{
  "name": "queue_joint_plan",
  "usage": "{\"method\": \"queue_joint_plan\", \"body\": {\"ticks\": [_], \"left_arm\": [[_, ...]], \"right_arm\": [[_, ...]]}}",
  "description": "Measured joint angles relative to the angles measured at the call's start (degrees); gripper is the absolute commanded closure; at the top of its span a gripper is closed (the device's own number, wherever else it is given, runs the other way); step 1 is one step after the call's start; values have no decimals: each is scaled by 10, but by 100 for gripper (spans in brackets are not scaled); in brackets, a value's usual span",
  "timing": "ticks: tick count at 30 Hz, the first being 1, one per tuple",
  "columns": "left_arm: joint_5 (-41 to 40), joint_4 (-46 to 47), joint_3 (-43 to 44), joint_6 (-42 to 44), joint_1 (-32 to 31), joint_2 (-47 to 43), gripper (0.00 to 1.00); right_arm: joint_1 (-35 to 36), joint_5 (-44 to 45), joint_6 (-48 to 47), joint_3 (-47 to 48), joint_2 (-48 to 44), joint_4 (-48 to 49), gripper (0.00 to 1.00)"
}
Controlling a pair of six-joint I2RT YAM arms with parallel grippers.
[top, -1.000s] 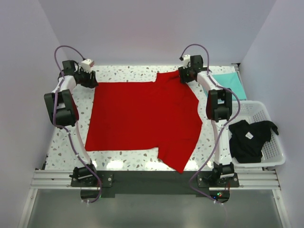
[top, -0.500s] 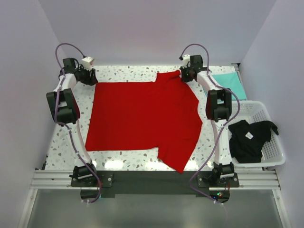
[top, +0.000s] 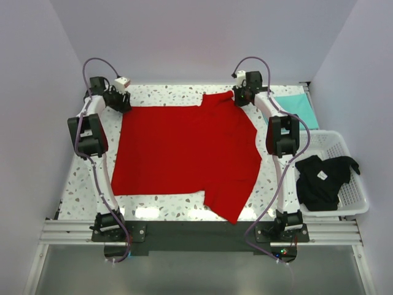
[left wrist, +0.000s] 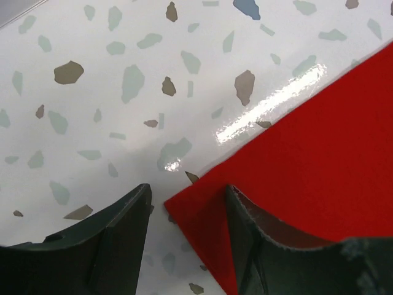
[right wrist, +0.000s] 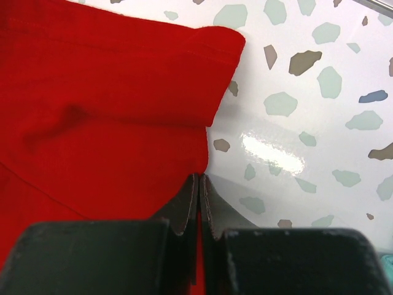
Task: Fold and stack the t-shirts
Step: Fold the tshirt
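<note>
My left gripper stays low over the tabletop next and closes its two fingers on the red t-shirt's far corner, since that corner already lies between them.
The red t-shirt lies spread flat across the table. My left gripper is open at its far-left corner; in the left wrist view the corner lies between the two fingers. My right gripper is shut on the shirt's far-right sleeve edge, with red cloth pinched between the closed fingers. The mint-teal t-shirt lies folded at the far right. The black t-shirt sits crumpled in the basket.
A white lattice basket stands at the right edge of the table. The speckled tabletop shows along the left and front of the red shirt. White walls close in on three sides.
My left arm has shifted right and slightly back, bringing its gripper over the shirt's far-left corner. The right gripper has stayed put on the sleeve.
</note>
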Motion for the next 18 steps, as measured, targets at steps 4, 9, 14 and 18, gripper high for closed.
{"method": "queue_joint_plan", "body": {"ticks": [4, 9, 14, 18], "left_arm": [[-4, 0, 24, 8, -4, 16, 47], [-2, -5, 25, 9, -5, 16, 62], [8, -8, 25, 10, -6, 16, 77], [19, -9, 25, 9, -6, 16, 90]], "right_arm": [[0, 0, 0, 0, 0, 0, 100], [0, 0, 0, 0, 0, 0, 100], [0, 0, 5, 0, 0, 0, 100], [-1, -1, 21, 0, 0, 5, 100]]}}
